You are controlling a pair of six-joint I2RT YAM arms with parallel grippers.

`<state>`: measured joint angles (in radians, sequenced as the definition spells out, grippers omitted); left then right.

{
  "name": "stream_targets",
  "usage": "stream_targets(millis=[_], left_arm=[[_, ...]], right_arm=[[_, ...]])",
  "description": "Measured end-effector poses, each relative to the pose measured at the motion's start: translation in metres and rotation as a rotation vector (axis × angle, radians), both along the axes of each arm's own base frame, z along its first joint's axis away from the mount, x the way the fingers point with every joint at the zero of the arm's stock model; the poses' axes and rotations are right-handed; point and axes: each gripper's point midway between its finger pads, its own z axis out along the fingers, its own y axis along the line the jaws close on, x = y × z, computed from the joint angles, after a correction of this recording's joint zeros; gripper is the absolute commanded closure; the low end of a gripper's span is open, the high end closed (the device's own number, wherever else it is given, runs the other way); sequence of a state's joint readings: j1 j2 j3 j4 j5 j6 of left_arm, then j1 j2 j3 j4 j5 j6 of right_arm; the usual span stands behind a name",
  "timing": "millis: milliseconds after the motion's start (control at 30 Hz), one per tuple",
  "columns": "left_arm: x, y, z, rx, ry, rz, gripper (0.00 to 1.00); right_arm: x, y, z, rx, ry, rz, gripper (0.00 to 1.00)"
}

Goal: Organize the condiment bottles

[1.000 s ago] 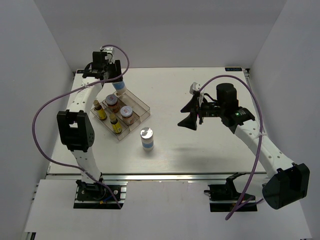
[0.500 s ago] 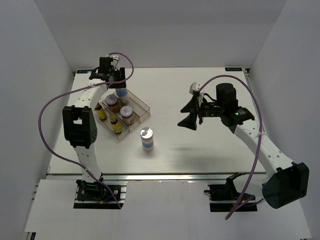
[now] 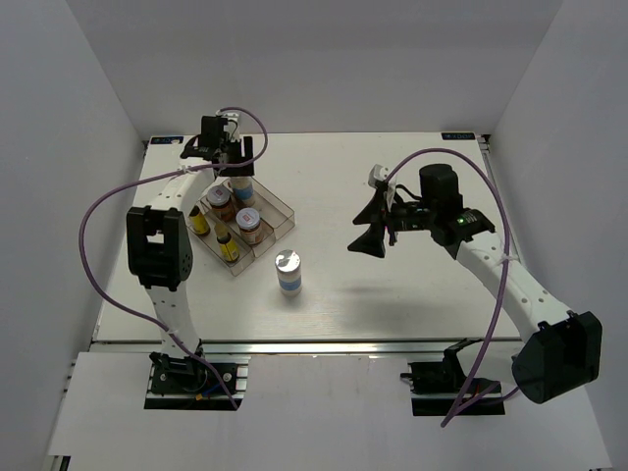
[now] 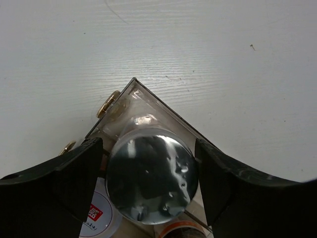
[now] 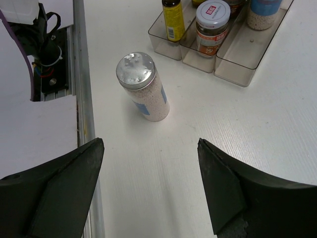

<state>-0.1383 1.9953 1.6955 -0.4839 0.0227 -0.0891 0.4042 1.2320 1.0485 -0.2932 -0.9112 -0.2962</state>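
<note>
The jar outside the tray stands below and left in the top view, so my right gripper will next move across and down around its silver lid (image 3: 287, 260) (image 5: 135, 70).
A silver-lidded jar (image 4: 151, 181) stands in the far compartment of the clear tray (image 3: 282, 213). My left gripper (image 4: 148, 144) is open around the jar (image 3: 238, 183), one finger on each side with a thin gap. Two squat jars (image 3: 219, 199) (image 3: 248, 224) and two slim yellow bottles (image 3: 199, 221) (image 3: 228, 243) fill the other compartments. A second silver-lidded jar (image 3: 287, 271) stands alone on the table in front of the tray, upright (image 5: 142, 87). My right gripper (image 5: 150, 141) hovers open and empty to its right (image 3: 371, 232).
The tray (image 5: 246, 74) lies at an angle on the left half of the white table (image 3: 392, 304). White walls close in the back and both sides. A metal rail (image 5: 81, 74) runs along the near table edge.
The left gripper came down with the silver-lidded jar to the tray's far end, and its jaws have widened off it. The right arm has barely moved.
</note>
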Motion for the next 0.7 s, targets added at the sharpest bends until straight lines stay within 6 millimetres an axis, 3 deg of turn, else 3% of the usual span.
stream_targets(millis=[300, 433, 533, 600, 633, 700], left_arm=[[0.002, -0.004, 0.018, 0.011, -0.037, -0.015, 0.13], [-0.003, 0.007, 0.06, 0.039, -0.124, 0.036, 0.18], [-0.03, 0.033, 0.114, 0.087, -0.253, 0.142, 0.16], [-0.061, 0.052, 0.15, 0.106, -0.356, 0.223, 0.05], [-0.081, 0.063, 0.169, 0.109, -0.416, 0.268, 0.03], [-0.123, 0.081, 0.195, 0.1, -0.525, 0.348, 0.02]], right_arm=[[-0.004, 0.002, -0.002, 0.004, -0.024, 0.031, 0.18], [-0.021, 0.016, -0.018, -0.024, -0.036, 0.074, 0.19], [-0.054, 0.047, -0.038, -0.089, -0.114, 0.168, 0.16], [-0.077, 0.064, -0.049, -0.117, -0.156, 0.235, 0.11], [-0.084, 0.07, -0.054, -0.136, -0.17, 0.249, 0.11], [-0.078, 0.076, -0.062, -0.167, -0.191, 0.224, 0.11]])
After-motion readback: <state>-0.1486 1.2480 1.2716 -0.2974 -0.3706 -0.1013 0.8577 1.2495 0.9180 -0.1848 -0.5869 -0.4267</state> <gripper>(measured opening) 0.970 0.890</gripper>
